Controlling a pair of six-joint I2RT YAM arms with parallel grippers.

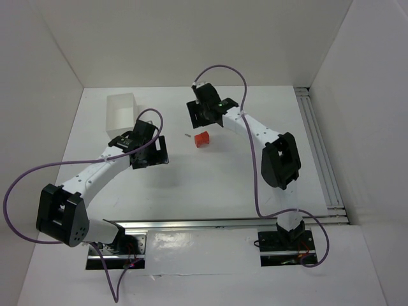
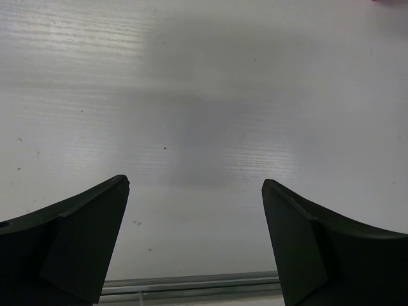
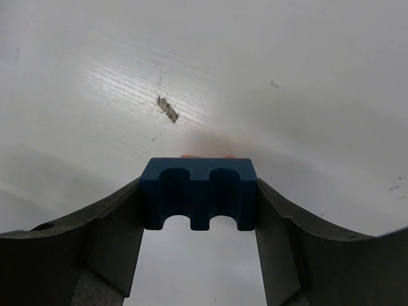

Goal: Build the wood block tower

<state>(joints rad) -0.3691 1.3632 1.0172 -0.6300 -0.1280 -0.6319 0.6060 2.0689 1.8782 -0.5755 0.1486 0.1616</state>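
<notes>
The robot's right gripper needs to move back and down next and release the blue block (image 3: 199, 191) onto the red-orange block, since the red-orange block is below the gripper and back from it.
My right gripper (image 3: 199, 191) is shut on the notched blue block (image 3: 199, 191), which sits between its fingertips with the two notches facing the camera. A thin red-orange strip (image 3: 207, 155) peeks out just behind the blue block's top edge. In the top view a red-orange block (image 1: 203, 139) lies on the white table, just in front of the right gripper (image 1: 203, 118); the blue block is hidden there. My left gripper (image 2: 196, 185) stands open over bare table with nothing between its fingers. In the top view the left gripper (image 1: 150, 153) is left of the red-orange block.
A white translucent box (image 1: 121, 113) stands at the back left, behind the left arm. A small dark grey worn mark in the table is left of the red-orange block. Metal rails run along the near edge (image 1: 223, 223) and the right side (image 1: 319, 153).
</notes>
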